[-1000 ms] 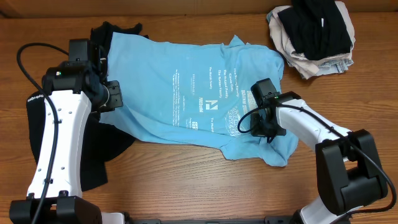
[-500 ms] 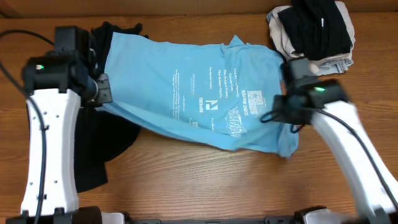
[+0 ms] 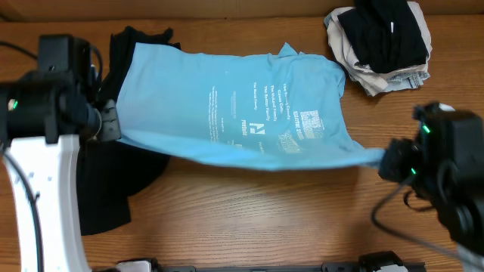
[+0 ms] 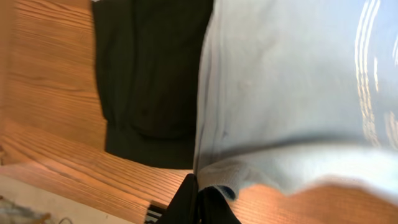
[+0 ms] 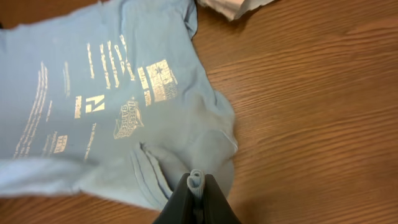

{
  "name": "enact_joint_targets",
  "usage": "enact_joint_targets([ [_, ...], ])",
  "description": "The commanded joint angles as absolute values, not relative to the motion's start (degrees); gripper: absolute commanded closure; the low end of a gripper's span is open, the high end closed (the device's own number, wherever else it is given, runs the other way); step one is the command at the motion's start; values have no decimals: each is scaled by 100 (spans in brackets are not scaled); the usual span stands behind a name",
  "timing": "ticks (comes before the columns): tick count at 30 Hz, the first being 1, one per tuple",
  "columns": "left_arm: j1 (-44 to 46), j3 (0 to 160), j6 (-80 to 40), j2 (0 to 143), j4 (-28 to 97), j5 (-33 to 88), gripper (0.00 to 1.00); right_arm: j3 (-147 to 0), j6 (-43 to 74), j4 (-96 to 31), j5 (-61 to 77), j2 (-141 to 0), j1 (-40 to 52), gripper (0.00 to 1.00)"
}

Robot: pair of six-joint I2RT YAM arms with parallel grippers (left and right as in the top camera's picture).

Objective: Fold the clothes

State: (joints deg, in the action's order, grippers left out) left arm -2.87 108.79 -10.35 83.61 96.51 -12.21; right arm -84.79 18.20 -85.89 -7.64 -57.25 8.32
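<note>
The lifted, taut corner goes outward with my right gripper next. It comes down at the shirt's side edge point(image 3: 337, 113) point(image 5: 200, 92) beside the print for release, since that lies outward and below.
The light-blue T-shirt point(image 3: 234, 106) with white print lies across the middle of the table. Its near edge is lifted and pulled taut between my two grippers. At the shirt's near left corner, my left gripper point(image 3: 112, 128) is shut on the fabric; the left wrist view shows that gripper point(image 4: 198, 190) pinching the hem of the shirt point(image 4: 292, 93). My right gripper point(image 3: 386, 160) is shut on the near right corner. In the right wrist view a rolled fold of the shirt point(image 5: 112, 106) sits in that gripper point(image 5: 196, 182). A black garment point(image 3: 113, 189) lies under the shirt's left side.
A pile of black and beige clothes point(image 3: 386, 41) sits at the back right corner. The black garment point(image 4: 155, 74) spreads toward the table's left front. Bare wood point(image 3: 265, 211) shows along the front edge and to the right of the shirt.
Both grippers have risen and moved apart, the left one leftward and the right one rightward and nearer. The shirt's near edge has come off the table and stretched out straight.
</note>
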Motion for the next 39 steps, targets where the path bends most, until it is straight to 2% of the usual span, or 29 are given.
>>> enact_joint_targets([
  [1,-309,10949,-1396,7570,9679,-1671,96,-8639,1920,-8705,-746,-5293,740,96],
  [10,-309,10541,-1461,6606,9679,-1717,96,-8630,1981,-9056,-742,-5063,738,96],
  [15,-309,9961,-1479,6619,9660,-1752,96,-8571,1964,-8930,-705,-5164,738,96],
  [19,-309,9258,-1761,6768,9496,-2322,96,-8405,1793,-8569,-434,-5433,738,96],
  [29,-342,7793,-1994,7441,7343,-2609,96,-7644,1490,-6718,-346,-7150,738,96],
  [33,-342,7435,-1990,8224,6329,-2613,96,-7644,1452,-6119,-353,-8130,738,96],
  [39,-364,7406,-1929,9483,5693,-2746,96,-7644,1347,-5787,-353,-9306,735,96],
])
